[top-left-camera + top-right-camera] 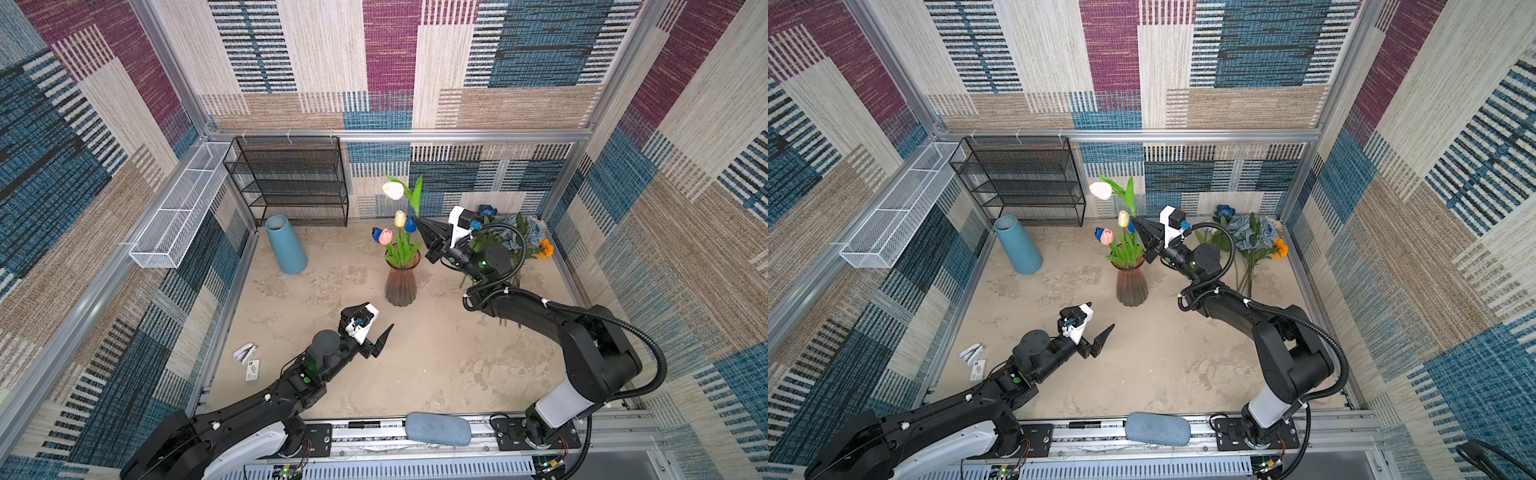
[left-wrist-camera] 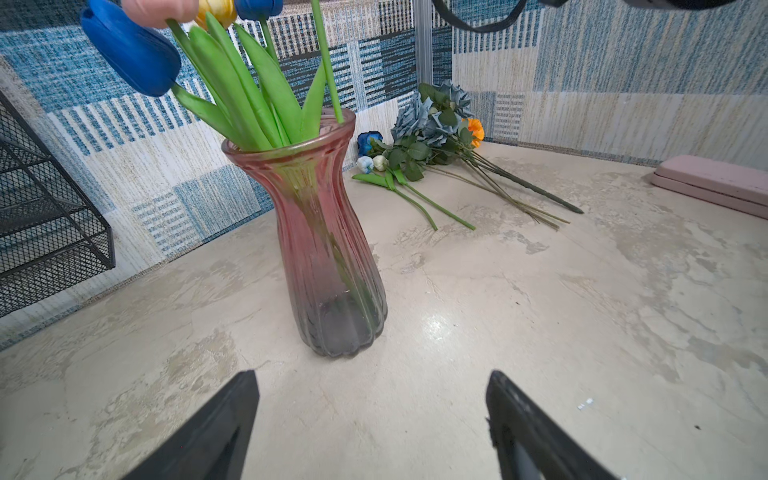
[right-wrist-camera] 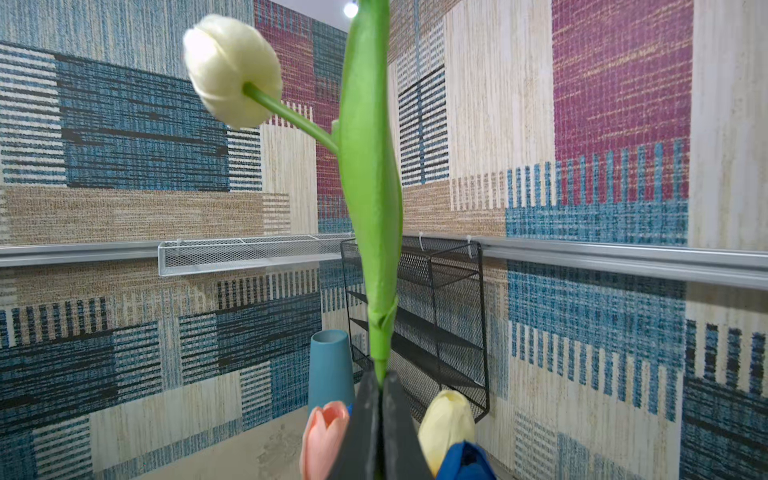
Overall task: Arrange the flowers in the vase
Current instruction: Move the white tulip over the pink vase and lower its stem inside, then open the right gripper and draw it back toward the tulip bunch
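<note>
The white tulip (image 1: pixel 392 190) still stands high above the other blooms. So my right gripper will next lower toward the vase's opening (image 1: pixel 406 260) and release the white tulip's green stem.
A ribbed pink-to-grey glass vase (image 1: pixel 401 282) (image 2: pixel 328 249) stands mid-table and holds pink (image 1: pixel 385 236), cream (image 1: pixel 400 218) and blue (image 1: pixel 410 224) tulips. My right gripper (image 1: pixel 419 222) (image 3: pixel 380 380) hovers over the vase, shut on the green stem of a white tulip (image 1: pixel 392 190) (image 3: pixel 230 70). That stem's lower end (image 2: pixel 338 116) reaches the vase's rim. My left gripper (image 2: pixel 372 374) (image 1: pixel 374 328) is open and empty, low in front of the vase. More flowers lie at the back right: a dusty-blue rose bunch (image 1: pixel 515 232) (image 2: pixel 432 112), an orange bloom (image 1: pixel 545 248) and a deep-blue rose (image 1: pixel 487 210).
A blue tapered vase (image 1: pixel 286 245) stands at the back left, beside a black mesh shelf (image 1: pixel 291 183). A white wire basket (image 1: pixel 178 212) hangs on the left wall. A pink case (image 2: pixel 715 183) lies near the right wall and a blue-grey pouch (image 1: pixel 438 429) on the front rail.
</note>
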You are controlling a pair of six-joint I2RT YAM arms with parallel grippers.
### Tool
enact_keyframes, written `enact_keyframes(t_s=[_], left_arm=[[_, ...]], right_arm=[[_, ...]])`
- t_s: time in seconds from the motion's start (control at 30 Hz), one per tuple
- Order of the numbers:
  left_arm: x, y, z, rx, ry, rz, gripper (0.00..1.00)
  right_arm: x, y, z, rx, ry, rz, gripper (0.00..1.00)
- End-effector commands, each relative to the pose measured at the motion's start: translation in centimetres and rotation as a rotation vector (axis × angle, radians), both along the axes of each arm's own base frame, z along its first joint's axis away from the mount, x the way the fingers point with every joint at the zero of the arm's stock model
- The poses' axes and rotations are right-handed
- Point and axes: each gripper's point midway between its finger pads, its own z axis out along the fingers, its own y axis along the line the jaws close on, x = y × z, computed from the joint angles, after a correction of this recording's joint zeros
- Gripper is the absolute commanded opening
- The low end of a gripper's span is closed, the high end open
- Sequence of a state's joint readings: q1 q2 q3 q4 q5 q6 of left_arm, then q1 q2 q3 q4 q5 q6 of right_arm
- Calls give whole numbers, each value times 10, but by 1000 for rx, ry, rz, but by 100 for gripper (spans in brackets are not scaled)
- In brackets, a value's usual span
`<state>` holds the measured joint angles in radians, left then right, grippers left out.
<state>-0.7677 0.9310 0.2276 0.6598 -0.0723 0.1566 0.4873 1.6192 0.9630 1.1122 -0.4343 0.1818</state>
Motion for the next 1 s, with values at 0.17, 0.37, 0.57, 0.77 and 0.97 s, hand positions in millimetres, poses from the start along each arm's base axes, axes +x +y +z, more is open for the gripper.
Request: enact_keyframes(t_s=[0.17,0.37,0.57,0.77,0.97], left_arm=[[4,1,-1,-26,-39,19,89],[6,-8,-4,-3,-23,-14,89],[8,-6,-6,16,-28,0,89],[7,-5,-5,17,-26,2,89],[6,-4,-6,20,-19,3,88]], right_arm=[[2,-3,-21,9,-6,-28,2],[6,5,-30,-13,10,0,4],[8,9,-44,-51,51,9,7],[6,11,-61,-81,95,14,18],[4,11,-61,-101,96,-4,25]])
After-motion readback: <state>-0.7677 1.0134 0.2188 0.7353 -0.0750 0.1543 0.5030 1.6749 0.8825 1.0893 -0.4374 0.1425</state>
